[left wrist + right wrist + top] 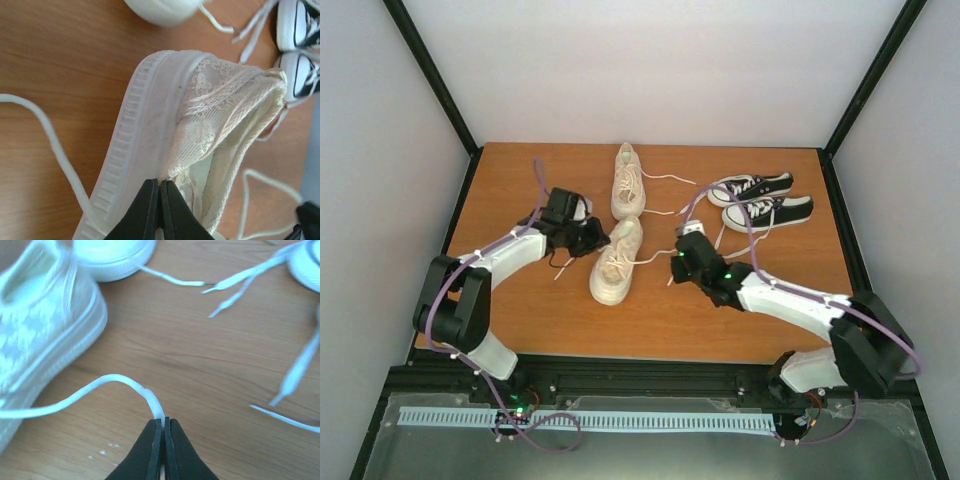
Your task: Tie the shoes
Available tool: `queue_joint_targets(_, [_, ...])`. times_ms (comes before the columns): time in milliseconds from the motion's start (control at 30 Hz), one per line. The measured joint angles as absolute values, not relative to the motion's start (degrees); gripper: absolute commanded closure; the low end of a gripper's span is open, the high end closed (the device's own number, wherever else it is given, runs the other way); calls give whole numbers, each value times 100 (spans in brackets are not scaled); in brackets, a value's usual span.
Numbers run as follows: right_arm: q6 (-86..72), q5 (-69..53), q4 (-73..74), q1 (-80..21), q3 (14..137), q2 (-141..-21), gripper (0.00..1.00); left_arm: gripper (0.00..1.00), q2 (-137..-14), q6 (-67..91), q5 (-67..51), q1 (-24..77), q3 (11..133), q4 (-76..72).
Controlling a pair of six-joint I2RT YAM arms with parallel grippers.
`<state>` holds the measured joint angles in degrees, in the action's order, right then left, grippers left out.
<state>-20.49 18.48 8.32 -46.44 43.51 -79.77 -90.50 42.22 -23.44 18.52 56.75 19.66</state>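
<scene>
I should next lower the near shoe in my left gripper away from the far shoe and let go of it on the bare wood, back and to that gripper's right in the top view.
Two cream shoes lie mid-table, the far one [628, 182] and the near one [617, 262]. My left gripper [588, 238] is at the near shoe's left side. In the left wrist view its jaws [160, 182] are shut, pinching the lace-patterned upper [210, 105] where it meets the ribbed sole [135, 145]. My right gripper [680, 262] is right of that shoe. In the right wrist view it [163, 420] is shut on a white lace [120, 379] that runs left to the near shoe [45, 325].
Two black sneakers [752, 187] [770, 211] lie at the back right, with their white laces [240, 280] trailing over the wood. A loose cream lace [45, 130] lies left of the near shoe. The far shoe's end [112, 255] is close behind.
</scene>
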Motion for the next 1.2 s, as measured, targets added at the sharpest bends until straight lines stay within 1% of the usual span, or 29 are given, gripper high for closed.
queue_joint_targets(133, [-2102,1909,1146,-4222,4106,-7293,97,99,-9111,4560,-2418,2346,5360,1584])
queue_joint_targets(267, [-2038,1977,1634,-3852,4217,-6936,97,99,-9338,4759,-2418,2700,5133,1402])
queue_joint_targets(300, [-2003,1990,1708,-3712,4274,-6888,97,95,-9389,4781,-2418,2766,5122,1391])
queue_joint_targets(333, [-1946,1986,1782,-3597,4348,-6827,97,83,-9441,4783,-2421,2851,5122,1369])
queue_joint_targets(433, [-1828,1938,1892,-3334,4569,-6707,97,20,-9450,4672,-2434,2961,5205,1413])
queue_joint_targets(467, [-1791,1900,1920,-3267,4654,-6694,97,4,-9456,4558,-2447,2976,5301,1516])
queue_joint_targets(500, [-1763,1879,1935,-3232,4709,-6694,97,1,-9470,4379,-2451,2980,5417,1643])
queue_joint_targets(633, [-1664,1712,1994,-3194,4814,-6694,97,0,-9598,3100,-2471,2978,6287,2613])
queue_joint_targets(767, [-1535,1317,2088,-3188,4860,-6707,97,0,-9649,545,-2580,2950,7446,4088])
queue_joint_targets(833, [-1468,965,2104,-3186,4895,-6746,97,0,-9579,-633,-2403,2867,7590,4532])
queue_joint_targets(900, [-1431,567,2086,-3186,4910,-6823,97,0,-9437,-1621,-1997,2749,7360,4792])
queue_joint_targets(1033, [-1441,-132,2005,-3188,4838,-6980,97,0,-9255,-2947,-744,2338,6451,4731])
queue_joint_targets(1100, [-1463,-360,1949,-3190,4755,-7013,97,0,-9430,-3323,-187,2182,6167,4650])
queue_joint_targets(1200, [-1533,-642,1861,-3197,4641,-7072,97,0,-9880,-3575,360,2134,6066,4418])
